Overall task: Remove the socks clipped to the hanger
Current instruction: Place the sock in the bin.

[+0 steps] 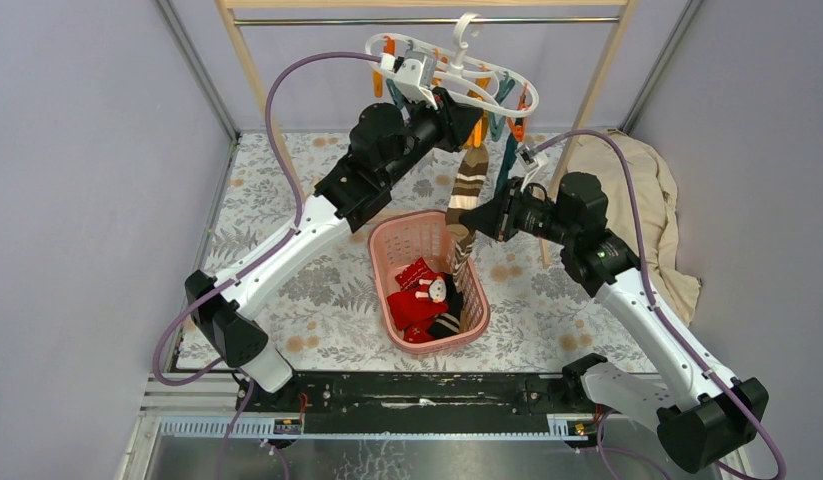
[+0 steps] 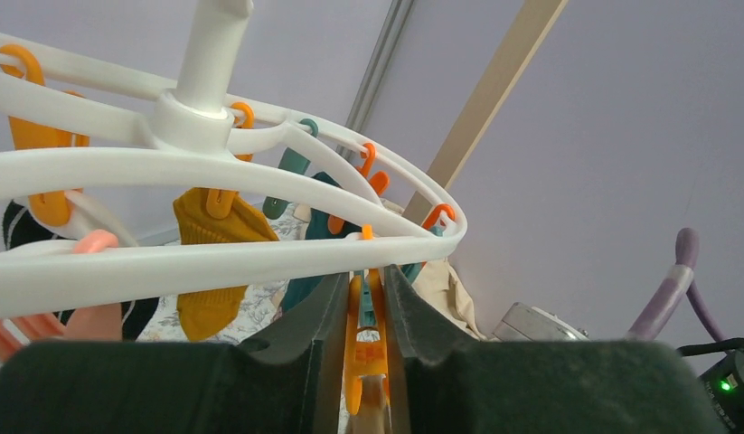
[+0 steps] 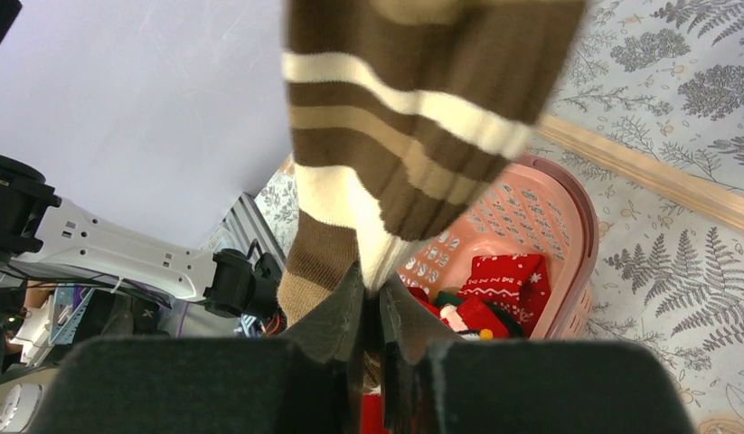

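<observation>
Red and black socks already lie in the pink basket (image 1: 379, 270). My right gripper needs to move down and back over it next and let go of the striped sock inside.
The white oval hanger (image 1: 457, 70) hangs from the rack bar, with orange and teal clips below it. My left gripper (image 1: 469, 112) is shut on an orange clip (image 2: 366, 339) under the hanger ring (image 2: 214, 258). That clip holds the brown-and-white striped sock (image 1: 469, 185), which hangs down over the basket. My right gripper (image 1: 465, 218) is shut on the striped sock (image 3: 395, 145) partway down its length. A mustard sock (image 2: 214, 244) and a dark teal sock (image 2: 309, 262) still hang clipped. Red and black socks (image 1: 422, 300) lie in the pink basket (image 1: 379, 270).
The wooden rack posts (image 1: 597, 85) stand behind the hanger. A large beige cloth (image 1: 652, 200) lies at the right on the patterned mat. Grey walls close in the left and right sides.
</observation>
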Motion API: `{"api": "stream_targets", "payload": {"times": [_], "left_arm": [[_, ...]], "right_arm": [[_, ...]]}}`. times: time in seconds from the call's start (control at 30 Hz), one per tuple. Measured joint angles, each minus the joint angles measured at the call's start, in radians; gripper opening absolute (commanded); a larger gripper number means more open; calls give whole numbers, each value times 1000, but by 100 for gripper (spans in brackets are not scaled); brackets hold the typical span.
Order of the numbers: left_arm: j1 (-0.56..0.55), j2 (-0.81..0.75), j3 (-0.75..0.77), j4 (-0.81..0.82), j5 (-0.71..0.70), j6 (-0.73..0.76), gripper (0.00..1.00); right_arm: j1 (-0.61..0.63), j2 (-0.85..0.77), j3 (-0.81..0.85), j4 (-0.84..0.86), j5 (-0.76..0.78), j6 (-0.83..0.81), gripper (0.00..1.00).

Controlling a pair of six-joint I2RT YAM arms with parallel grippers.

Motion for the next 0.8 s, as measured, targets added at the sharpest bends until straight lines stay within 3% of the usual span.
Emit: {"api": "stream_targets", "payload": {"times": [0.27,0.5,0.8], "left_arm": [[0,0,0,-1,0,0,18],[0,-10,-27,10,-2,-4,54],[2,-61,-142,6,21,-24,70]], "right_arm": [[0,-2,-32,2,-43,11,7],[1,-8,-116,40,-141,42,7],[125,-59,-160,10,-128,27,8]]}}
